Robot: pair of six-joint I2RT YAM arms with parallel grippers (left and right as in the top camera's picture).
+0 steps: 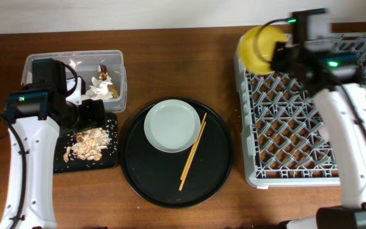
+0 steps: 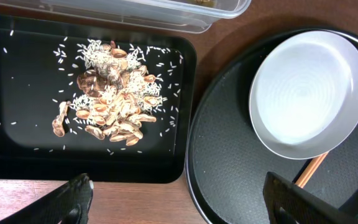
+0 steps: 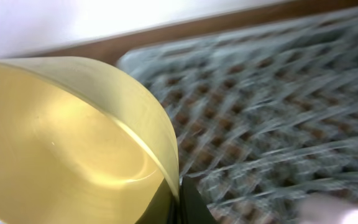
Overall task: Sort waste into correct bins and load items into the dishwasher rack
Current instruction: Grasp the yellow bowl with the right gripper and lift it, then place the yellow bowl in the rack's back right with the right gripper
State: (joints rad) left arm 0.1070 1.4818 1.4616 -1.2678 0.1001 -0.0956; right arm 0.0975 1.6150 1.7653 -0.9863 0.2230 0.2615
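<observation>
The right gripper shifts to the right in the overhead view next, then lowers the bowl between open pegs (image 1: 283,77), since it hangs over the rack's far corner.
My right gripper (image 1: 273,56) is shut on the rim of the small yellow bowl (image 1: 258,47) and holds it above the far left corner of the grey dishwasher rack (image 1: 297,114); the bowl fills the left part of the right wrist view (image 3: 67,143). My left gripper (image 2: 179,199) is open and empty, over the shallow black tray (image 2: 17,93). Food scraps (image 2: 114,102) lie in the shallow tray. The clear tub (image 1: 75,70) holds white tissues (image 1: 100,86) and a brown wrapper (image 1: 105,71). The grey-green plate (image 1: 172,125) and chopsticks (image 1: 192,151) lie on the round black tray. A pink cup is partly in view in the rack.
The big round black tray (image 1: 176,184) sits mid-table between the clear tub and shallow black tray on one side and the rack on the other. The rack's upright pegs (image 3: 278,124) show blurred in the right wrist view. The table's far edge meets a white wall.
</observation>
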